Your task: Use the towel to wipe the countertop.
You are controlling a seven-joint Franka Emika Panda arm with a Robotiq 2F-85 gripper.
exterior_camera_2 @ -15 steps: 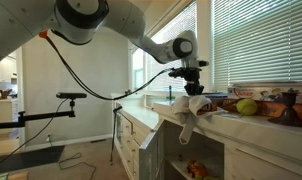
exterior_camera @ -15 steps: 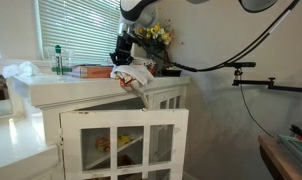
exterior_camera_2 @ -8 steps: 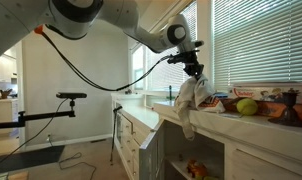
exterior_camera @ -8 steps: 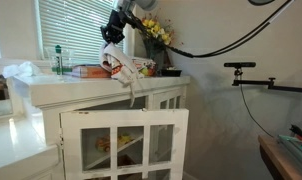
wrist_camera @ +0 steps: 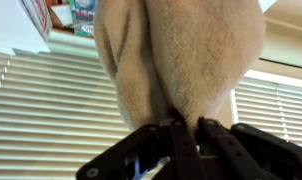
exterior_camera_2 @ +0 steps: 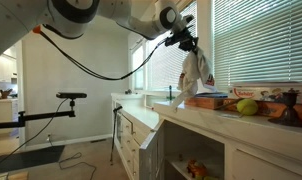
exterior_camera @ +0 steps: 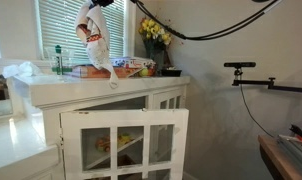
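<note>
The towel hangs clear of the counter, so my gripper will turn downward, lower over the flat orange box (exterior_camera_2: 209, 102) and let go of the towel's top.
The towel (exterior_camera: 96, 45) is cream with red marks and hangs in the air above the white countertop (exterior_camera: 81, 84). It also shows in both exterior views (exterior_camera_2: 196, 72) and covers the upper middle of the wrist view (wrist_camera: 181, 55). My gripper (exterior_camera_2: 185, 42) is shut on the towel's top and holds it clear of the counter; in the wrist view the jaws (wrist_camera: 186, 125) pinch the cloth. In an exterior view the gripper (exterior_camera: 90, 6) is at the top edge of the frame.
On the counter stand a green bottle (exterior_camera: 59, 60), a flat orange box (exterior_camera: 88, 71), yellow flowers (exterior_camera: 154, 35), and a tennis ball (exterior_camera_2: 248, 106). A cabinet door (exterior_camera: 126, 143) hangs open below. A tripod arm (exterior_camera: 253, 70) stands beside the cabinet. Window blinds (exterior_camera_2: 261, 45) back the counter.
My gripper has lifted the towel off the counter's edge and carried it up and along the counter towards the window. The towel now hangs free.
</note>
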